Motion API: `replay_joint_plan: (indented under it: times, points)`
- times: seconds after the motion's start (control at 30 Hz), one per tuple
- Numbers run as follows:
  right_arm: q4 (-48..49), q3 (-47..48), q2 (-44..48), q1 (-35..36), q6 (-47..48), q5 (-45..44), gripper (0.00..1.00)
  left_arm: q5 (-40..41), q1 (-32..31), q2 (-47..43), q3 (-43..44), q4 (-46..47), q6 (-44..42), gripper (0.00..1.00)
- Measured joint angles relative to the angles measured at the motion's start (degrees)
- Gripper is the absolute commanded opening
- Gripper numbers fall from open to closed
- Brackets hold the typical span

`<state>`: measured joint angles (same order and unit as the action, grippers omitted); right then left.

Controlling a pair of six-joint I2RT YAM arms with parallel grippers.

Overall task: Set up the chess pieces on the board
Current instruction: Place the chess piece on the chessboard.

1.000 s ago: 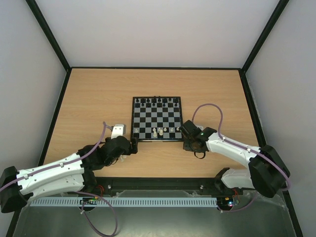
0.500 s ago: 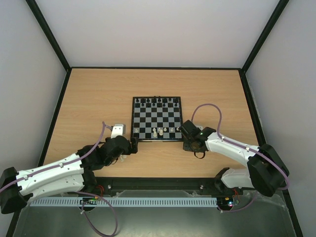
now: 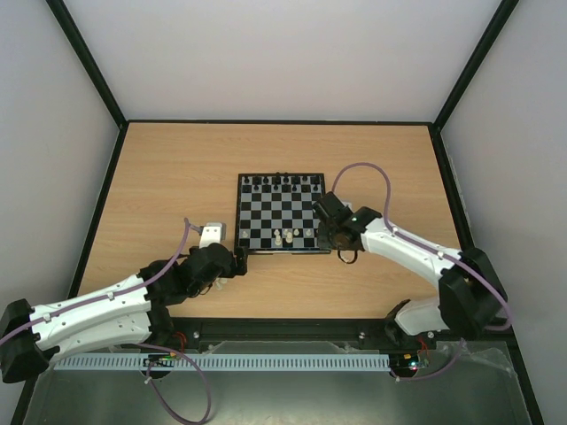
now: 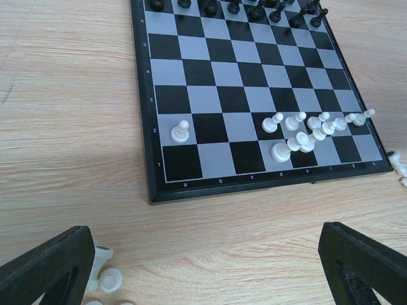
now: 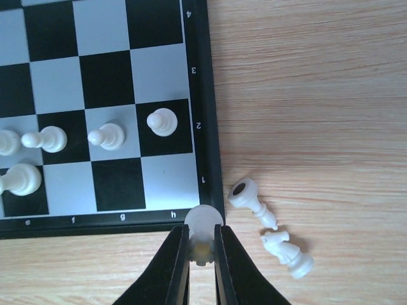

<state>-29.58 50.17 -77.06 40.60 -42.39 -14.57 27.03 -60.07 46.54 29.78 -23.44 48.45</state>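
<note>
My left gripper should next bring its open fingers back and down around a loose white piece (image 3: 221,282), which lies below and back, still off the board.
The board (image 3: 275,211) lies mid-table, and also shows in the left wrist view (image 4: 216,95) and the right wrist view (image 5: 108,82). Several cream-white chess pieces (image 4: 299,136) crowd its near right squares, and one pawn (image 4: 181,131) stands at the near left. My right gripper (image 5: 203,244) is shut on a white rook (image 5: 205,222), held over the board's near right corner; in the top view this gripper (image 3: 326,232) is at that corner. My left gripper (image 4: 210,279) is open and empty over bare wood just before the board's near left corner.
Black pieces (image 4: 235,6) line the board's far row. Two white pieces (image 5: 251,200) (image 5: 286,251) lie on their sides on the wood right of the board. A few loose white pieces (image 4: 105,276) lie by my left finger. Walls close the table's sides.
My right gripper has moved from the wood beside the board up and left to the board's near right corner, carrying the rook. The left arm has not moved.
</note>
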Motion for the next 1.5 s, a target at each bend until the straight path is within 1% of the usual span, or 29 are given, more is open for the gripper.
replay_joint_plan:
  times: [0.23, 0.57, 0.67, 0.83, 0.9, 1.0, 1.1, 1.3, 1.37, 1.5]
  points:
    - [0.8, 3.1, -7.8, -0.6, 3.2, 1.2, 0.09, 0.1, 0.0, 0.0, 0.0, 0.0, 0.5, 0.99]
    - [2.9, 4.9, -12.4, -0.7, 5.8, 3.7, 0.09, 0.5, 0.1, 0.2, 0.0, -0.1, 1.2, 1.0]
    - [3.1, 5.0, -12.8, -0.7, 6.5, 4.1, 0.15, 0.6, 0.2, 0.5, 0.0, -0.1, 1.4, 1.0]
    - [3.4, 5.1, -13.2, -0.7, 7.3, 4.5, 0.31, 1.0, 0.3, 1.1, 0.0, -0.1, 1.9, 0.99]
    - [3.5, 5.1, -13.2, -0.7, 7.5, 4.7, 0.35, 1.1, 0.3, 1.5, 0.0, -0.1, 2.2, 0.99]
    - [3.5, 5.4, -13.0, -0.7, 7.9, 4.7, 0.38, 1.1, 0.4, 2.4, 0.0, -0.5, 2.9, 1.0]
    - [3.3, 5.5, -11.6, -0.7, 8.2, 4.7, 0.39, 1.4, 0.6, 4.0, 0.0, -1.8, 4.2, 0.99]
    - [2.4, 5.6, -4.2, -0.7, 8.9, 4.8, 0.4, 0.8, 0.7, 8.5, 0.4, -6.2, 8.4, 0.99]
    - [2.1, 5.6, -1.5, -0.7, 9.0, 5.0, 0.4, -0.2, 0.7, 10.6, 0.4, -7.1, 9.1, 0.95]
    - [1.1, 5.6, 2.2, -0.7, 9.7, 5.2, 0.4, -2.4, 0.7, 14.7, 1.3, -9.4, 10.1, 0.74]
